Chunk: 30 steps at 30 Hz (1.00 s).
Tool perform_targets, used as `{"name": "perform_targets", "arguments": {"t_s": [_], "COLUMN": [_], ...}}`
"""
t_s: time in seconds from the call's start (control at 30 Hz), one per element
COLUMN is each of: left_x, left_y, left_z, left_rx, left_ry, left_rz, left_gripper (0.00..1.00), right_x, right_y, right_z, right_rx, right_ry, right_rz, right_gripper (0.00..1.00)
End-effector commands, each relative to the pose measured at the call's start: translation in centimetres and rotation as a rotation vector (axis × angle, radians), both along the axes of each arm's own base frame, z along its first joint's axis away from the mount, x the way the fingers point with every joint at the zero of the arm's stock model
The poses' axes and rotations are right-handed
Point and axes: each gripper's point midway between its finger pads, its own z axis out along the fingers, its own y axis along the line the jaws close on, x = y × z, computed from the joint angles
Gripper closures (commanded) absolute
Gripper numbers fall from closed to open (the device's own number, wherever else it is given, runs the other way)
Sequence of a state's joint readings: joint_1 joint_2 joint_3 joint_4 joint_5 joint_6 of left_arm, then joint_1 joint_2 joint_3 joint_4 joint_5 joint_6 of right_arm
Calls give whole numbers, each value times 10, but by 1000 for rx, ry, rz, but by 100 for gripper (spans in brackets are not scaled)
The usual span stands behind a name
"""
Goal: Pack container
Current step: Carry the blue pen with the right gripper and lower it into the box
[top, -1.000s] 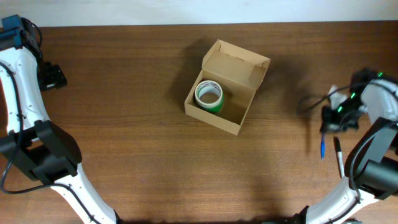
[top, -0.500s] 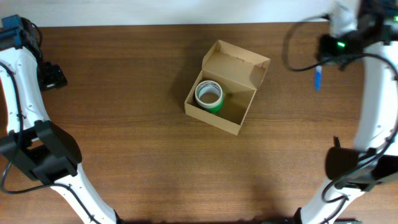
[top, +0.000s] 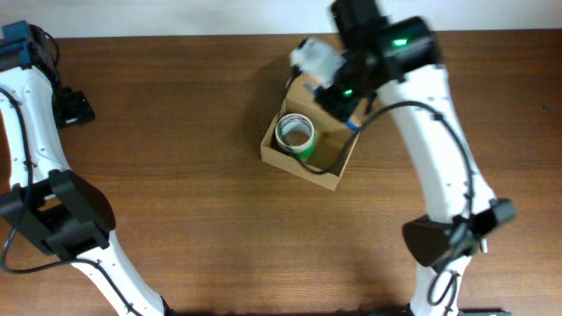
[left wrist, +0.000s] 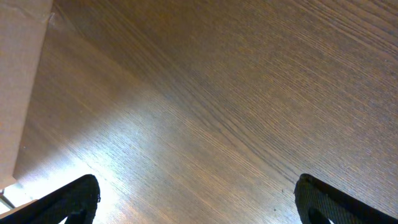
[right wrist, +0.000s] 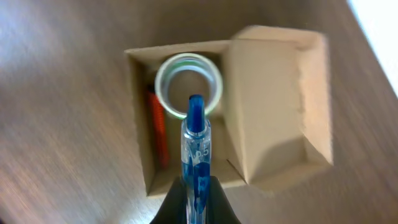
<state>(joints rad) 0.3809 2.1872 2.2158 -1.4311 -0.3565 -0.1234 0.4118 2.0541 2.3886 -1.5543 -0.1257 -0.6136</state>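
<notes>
My right gripper moves down into the box and back toward its near side next, beside the orange-red item, where a part of the box lies open.
The container is an open tan cardboard box at the table's middle, and its flap lid stands up at the far side. A green tape roll sits inside it. In the right wrist view the box also holds an orange-red item beside the roll. My right gripper hangs above the box's right half. It is shut on a blue pen that points over the roll. My left gripper is open and empty at the far left.
The left wrist view shows bare wood between my open left fingers and a pale tan surface at its left edge. The right arm's base stands at the front right. The table's back edge runs behind the box.
My right arm has swung from the table's right edge, round the back right corner, to above the box, carrying the blue pen. The left arm has not moved.
</notes>
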Motion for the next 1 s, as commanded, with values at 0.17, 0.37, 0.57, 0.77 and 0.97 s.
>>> {"name": "perform_targets", "arguments": {"t_s": [0.17,0.37,0.57,0.77,0.97], "left_x": [-2,-2,-2,-2,-2], "left_y": [2,2,2,2,2], "left_z": [-4,-4,-4,-4,-4], "left_rx": [2,2,2,2,2], "left_ry": [16,16,16,16,16], "left_rz": [-3,-3,-3,-3,-3], "left_gripper": [0,0,0,0,0], "right_x": [-2,-3,-8,-20,-38], "right_y": [31,41,47,50,45], "right_z": [-80,-116,-140,-159,-186], "right_rx": [-131,-133,-115,-106,-144], "right_ry": [155,245,324,391,469], "right_rz": [128,142,142,151,156], "right_gripper": [96,96,96,96,96]}}
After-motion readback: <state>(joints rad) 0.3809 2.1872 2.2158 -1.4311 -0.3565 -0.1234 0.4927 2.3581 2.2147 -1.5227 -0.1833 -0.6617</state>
